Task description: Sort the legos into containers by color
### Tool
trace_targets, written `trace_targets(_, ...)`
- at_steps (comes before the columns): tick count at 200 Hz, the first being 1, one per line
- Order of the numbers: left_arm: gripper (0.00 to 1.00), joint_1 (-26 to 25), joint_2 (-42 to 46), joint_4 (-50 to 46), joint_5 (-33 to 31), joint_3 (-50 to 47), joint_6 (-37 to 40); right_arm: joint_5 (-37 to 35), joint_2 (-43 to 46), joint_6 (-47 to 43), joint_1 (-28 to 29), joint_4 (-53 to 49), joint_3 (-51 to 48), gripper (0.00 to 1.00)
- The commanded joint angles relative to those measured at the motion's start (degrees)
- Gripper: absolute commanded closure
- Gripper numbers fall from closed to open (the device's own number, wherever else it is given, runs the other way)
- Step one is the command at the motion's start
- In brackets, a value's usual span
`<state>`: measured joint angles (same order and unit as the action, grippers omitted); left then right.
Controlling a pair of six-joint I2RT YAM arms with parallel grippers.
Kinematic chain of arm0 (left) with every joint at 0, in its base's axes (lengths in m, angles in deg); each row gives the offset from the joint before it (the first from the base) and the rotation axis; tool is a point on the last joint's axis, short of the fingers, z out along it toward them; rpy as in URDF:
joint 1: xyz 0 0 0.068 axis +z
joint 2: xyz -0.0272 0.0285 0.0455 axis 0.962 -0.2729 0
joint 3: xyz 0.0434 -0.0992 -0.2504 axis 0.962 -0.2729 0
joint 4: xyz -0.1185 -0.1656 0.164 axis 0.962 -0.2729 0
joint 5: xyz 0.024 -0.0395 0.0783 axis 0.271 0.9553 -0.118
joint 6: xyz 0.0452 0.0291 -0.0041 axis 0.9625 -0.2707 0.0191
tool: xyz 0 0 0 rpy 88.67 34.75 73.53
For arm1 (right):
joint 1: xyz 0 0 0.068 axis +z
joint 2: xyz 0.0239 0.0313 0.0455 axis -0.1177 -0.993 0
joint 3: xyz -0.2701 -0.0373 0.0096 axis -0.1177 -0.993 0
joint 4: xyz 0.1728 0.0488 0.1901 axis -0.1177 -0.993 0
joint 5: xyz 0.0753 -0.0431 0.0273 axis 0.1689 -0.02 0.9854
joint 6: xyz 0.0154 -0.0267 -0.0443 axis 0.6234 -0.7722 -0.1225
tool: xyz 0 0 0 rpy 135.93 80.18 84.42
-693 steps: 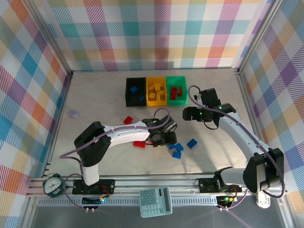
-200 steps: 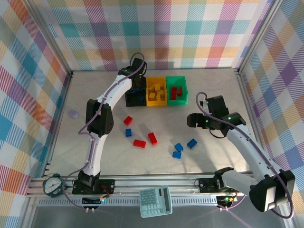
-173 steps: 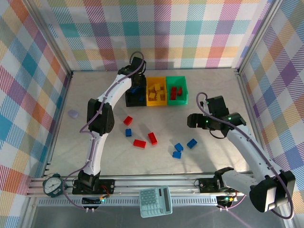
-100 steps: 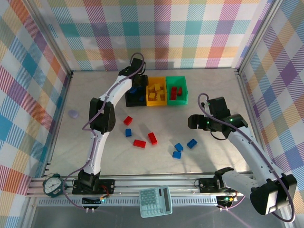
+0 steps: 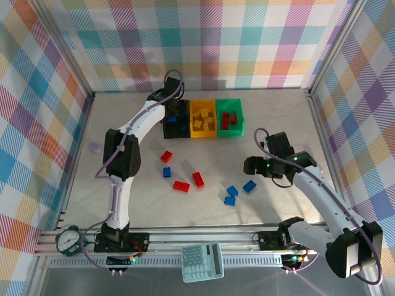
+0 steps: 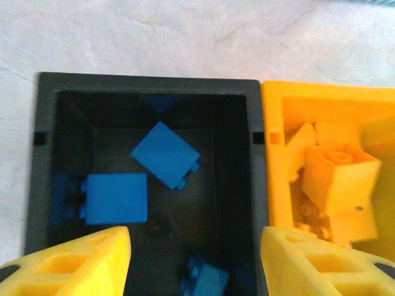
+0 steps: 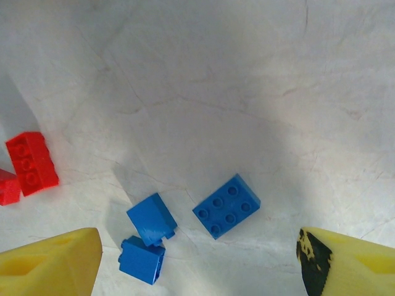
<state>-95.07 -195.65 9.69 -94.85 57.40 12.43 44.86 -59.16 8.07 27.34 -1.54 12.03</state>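
Note:
The blue brick [image 7: 227, 206] beside the touching pair lies below the fingers and nearer my base. So my right gripper goes down and draws back onto this brick next.
My left gripper [image 5: 175, 113] hangs open over the black bin [image 5: 166, 131] with nothing between its fingers [image 6: 74, 262]. Inside the black bin [image 6: 46, 154] lie three blue bricks [image 6: 165, 154]. The yellow bin [image 5: 203, 133] holds yellow bricks [image 6: 336, 179], and the green bin [image 5: 229, 101] holds red ones. My right gripper [image 5: 248, 166] is open above three blue bricks [image 7: 226, 205] on the table, its fingers [image 7: 55, 265] well apart. Red bricks [image 5: 198, 179] and one more blue brick [image 5: 166, 172] lie mid-table.
A teal calculator [image 5: 202, 262] and a round clock [image 5: 68, 240] sit on the front rail. A small purple thing [image 5: 94, 148] lies at the far left. Checkered walls enclose the table on three sides.
My left gripper has swung from the middle of the table up to the black bin and stands open there. My right gripper has drifted nearer, over the blue bricks.

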Motion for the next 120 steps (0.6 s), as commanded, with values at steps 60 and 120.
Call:
trace_targets(60, 0.41, 0.34, 24.43, 4.64, -2.17, -19.56, -0.36, -0.24, -4.27, 12.31, 4.03, 2.97, -7.59, 0.24)
trace_targets(120, 0.41, 0.33, 35.46, 3.07, -1.63, -28.46, -0.95, 0.61, -9.79, 13.20, 4.38, 8.11, -9.21, 0.30)
